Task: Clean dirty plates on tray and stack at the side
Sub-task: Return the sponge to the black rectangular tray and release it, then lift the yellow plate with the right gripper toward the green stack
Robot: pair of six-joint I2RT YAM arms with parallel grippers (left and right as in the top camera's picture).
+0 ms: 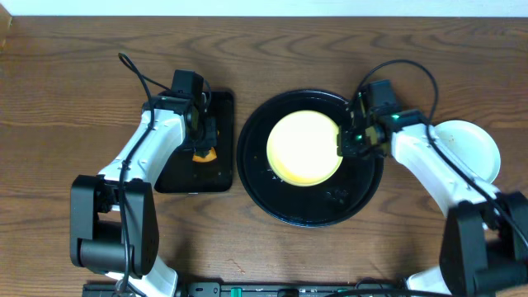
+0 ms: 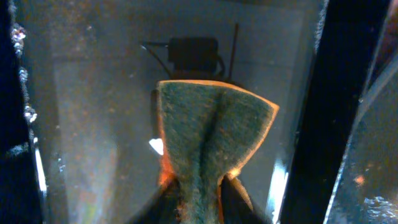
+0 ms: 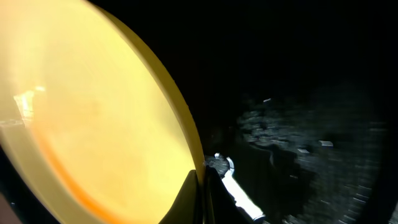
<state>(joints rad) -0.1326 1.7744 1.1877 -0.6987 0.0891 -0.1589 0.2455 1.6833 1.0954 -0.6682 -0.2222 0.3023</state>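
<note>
I need to carry the yellow plate by its rim in my right gripper off the tray next, toward the pale plate. It's too early to release it, since it is still over the round black tray.
The pale yellow plate is held up above the round black tray in the overhead view. My right gripper is shut on the plate's right rim. In the right wrist view its fingers pinch the yellow rim over the wet tray. A faint orange streak shows low on the plate's face. My left gripper is shut on a green-and-orange sponge, also seen in the left wrist view between the fingers. A pale plate sits on the table right of the tray, partly hidden by my right arm.
A smaller rectangular black tray lies left of the round tray, under my left gripper; its wet glossy floor fills the left wrist view. Water droplets speckle the round tray's front right. The table is dark wood.
</note>
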